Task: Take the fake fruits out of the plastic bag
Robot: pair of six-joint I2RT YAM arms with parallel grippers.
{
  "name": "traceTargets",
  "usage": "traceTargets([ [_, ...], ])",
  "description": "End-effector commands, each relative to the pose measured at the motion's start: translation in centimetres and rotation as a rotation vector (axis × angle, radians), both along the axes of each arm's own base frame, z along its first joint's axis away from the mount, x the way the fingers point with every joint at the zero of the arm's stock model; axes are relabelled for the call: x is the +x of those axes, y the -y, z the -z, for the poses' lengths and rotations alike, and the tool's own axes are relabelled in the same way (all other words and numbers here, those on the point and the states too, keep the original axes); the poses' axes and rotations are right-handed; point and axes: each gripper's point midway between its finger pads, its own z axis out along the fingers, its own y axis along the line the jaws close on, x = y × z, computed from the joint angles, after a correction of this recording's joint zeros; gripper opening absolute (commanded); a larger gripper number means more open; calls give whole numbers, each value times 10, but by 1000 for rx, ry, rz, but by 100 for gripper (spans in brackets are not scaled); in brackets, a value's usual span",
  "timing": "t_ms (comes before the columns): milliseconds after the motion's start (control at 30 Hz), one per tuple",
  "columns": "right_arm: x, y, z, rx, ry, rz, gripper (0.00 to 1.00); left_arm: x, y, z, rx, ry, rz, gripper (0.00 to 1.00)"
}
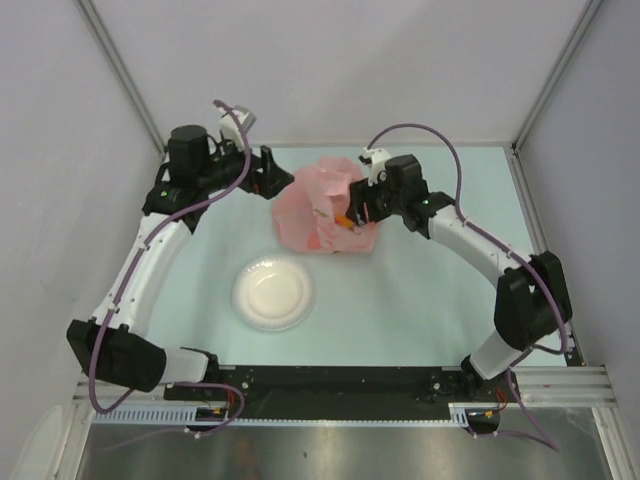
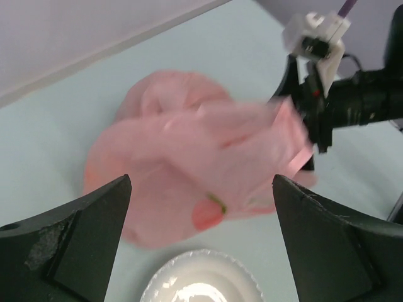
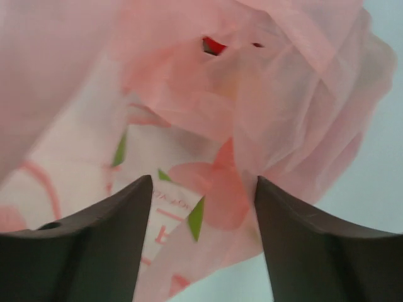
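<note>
My left gripper goes toward the right in the top view and down onto the raised fold of the bag's rim (image 1: pixel 320 190) (image 2: pixel 192 131) next, since orange fruit shows beside it.
The pink plastic bag (image 1: pixel 322 200) lies crumpled at the back middle of the table. A small orange patch of fruit (image 1: pixel 345 220) shows at its right side. In the right wrist view a bit of red fruit (image 3: pixel 214 45) shows through a gap in the bag (image 3: pixel 252 113). The other fruits are hidden inside. My left gripper (image 1: pixel 280 185) is open at the bag's left edge, with the bag (image 2: pixel 189 151) ahead of its wide jaws (image 2: pixel 201 179). My right gripper (image 1: pixel 357 210) is open, pressed close against the bag's right side, with printed folds between its fingers (image 3: pixel 203 179).
A round white plate (image 1: pixel 273 293) sits in front of the bag, nearer the arms, and shows at the bottom of the left wrist view (image 2: pixel 201 280). The right arm's wrist (image 2: pixel 352 100) is just right of the bag. Walls close in the table's back and sides.
</note>
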Motion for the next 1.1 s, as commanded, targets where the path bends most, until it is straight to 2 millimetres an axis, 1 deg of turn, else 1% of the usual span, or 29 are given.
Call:
traceTargets([
  [0,-2,22,-65,109,98,92,76,-7,61,-57,-33,160,157,100],
  [67,0,41,-66,134,57,146,79,-8,78,-53,-4,173,194,100],
  [100,8,61,-68,139,57,191,79,-14,90,-52,27,195,221,100],
  [167,11,75,-68,141,52,208,79,-30,102,-49,83,238,279,100],
  [200,17,85,-72,140,77,221,79,-33,104,-43,105,241,285,100],
  [267,21,85,-79,151,108,197,79,-46,110,-38,152,282,322,100],
  [300,25,85,-82,149,136,186,79,-49,112,-26,182,283,335,100],
  [333,26,80,-81,154,138,159,80,-47,112,-21,235,320,328,100],
  [367,28,77,-80,153,143,145,80,-53,122,-15,264,336,345,100],
  [400,30,71,-80,154,154,127,80,-50,124,-4,303,339,335,100],
  [433,31,64,-74,156,143,102,80,-42,121,0,353,355,284,100],
  [467,32,59,-78,159,154,84,80,-37,126,5,365,363,265,100],
  [500,33,54,-78,152,168,63,80,-31,124,5,378,367,227,100],
  [533,32,42,-73,142,170,30,80,-21,117,4,399,369,152,100],
  [567,34,36,-72,126,187,17,80,-13,116,2,407,380,108,100],
  [633,39,21,-71,94,223,-1,82,1,109,8,447,372,42,100],
  [667,44,13,-57,82,200,-6,82,7,102,8,473,376,-7,100],
  [700,51,7,-63,84,219,-5,83,10,99,15,492,370,-28,99],
  [733,54,0,-61,81,222,-2,83,14,93,17,508,370,-62,98],
  [767,63,-4,-45,62,203,5,83,21,83,19,534,369,-121,97],
  [800,71,-7,-44,55,209,16,82,24,78,21,546,363,-152,91],
  [833,86,-6,-51,43,232,54,82,29,75,24,556,352,-164,88],
  [867,94,-8,-49,39,228,78,82,35,66,26,571,342,-196,84],
  [900,107,-6,-28,5,200,112,82,38,62,28,579,336,-200,72],
  [933,119,-7,-37,5,226,133,82,44,55,38,597,304,-207,65],
  [967,125,-6,-31,-12,221,149,82,48,54,35,594,296,-207,60],
  [1000,135,-4,-11,-43,198,174,79,51,54,39,590,270,-196,48],
  [1033,142,-3,-17,-37,214,186,78,57,50,53,613,227,-193,36],
  [1067,148,1,-10,-49,208,198,77,61,50,48,604,225,-200,22],
])
